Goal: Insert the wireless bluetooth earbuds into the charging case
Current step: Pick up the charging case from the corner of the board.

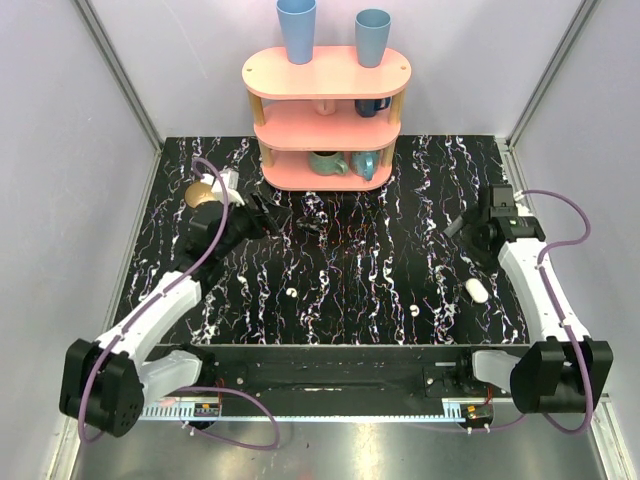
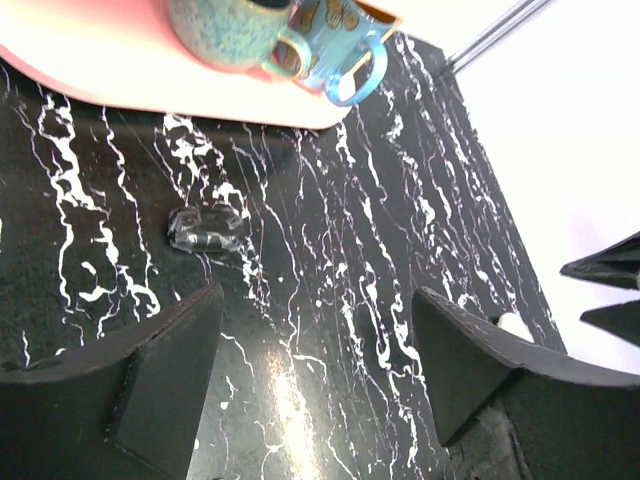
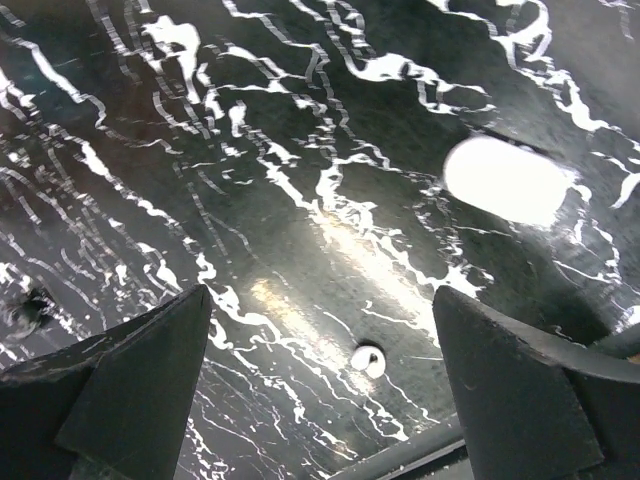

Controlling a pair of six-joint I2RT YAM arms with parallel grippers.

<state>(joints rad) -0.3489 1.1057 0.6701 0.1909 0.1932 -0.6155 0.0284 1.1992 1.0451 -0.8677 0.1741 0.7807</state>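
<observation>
I should move my right gripper back and down next and turn it to close around the charging case's arm-side end (image 1: 482, 295) (image 3: 541, 193), because the charging case is lower and nearer the base.
The white oval charging case (image 1: 476, 290) lies closed on the black marble table at the right, beside my right arm. It also shows in the right wrist view (image 3: 505, 180). One tiny white earbud (image 1: 413, 311) lies near the front edge, left of the case. In the right wrist view that earbud (image 3: 369, 360) lies below and between my fingers. The other earbud (image 1: 291, 293) lies front centre-left. My right gripper (image 1: 458, 228) (image 3: 320, 300) is open and empty, above the table behind the case. My left gripper (image 1: 266, 217) (image 2: 318, 300) is open and empty at the back left, far from both earbuds.
A pink three-tier shelf (image 1: 326, 72) with blue cups on top and mugs (image 2: 232, 30) on its lower tiers stands at the back centre. A small dark shiny object (image 2: 207, 228) lies ahead of my left gripper. A tan round object (image 1: 200, 195) sits by the left wrist.
</observation>
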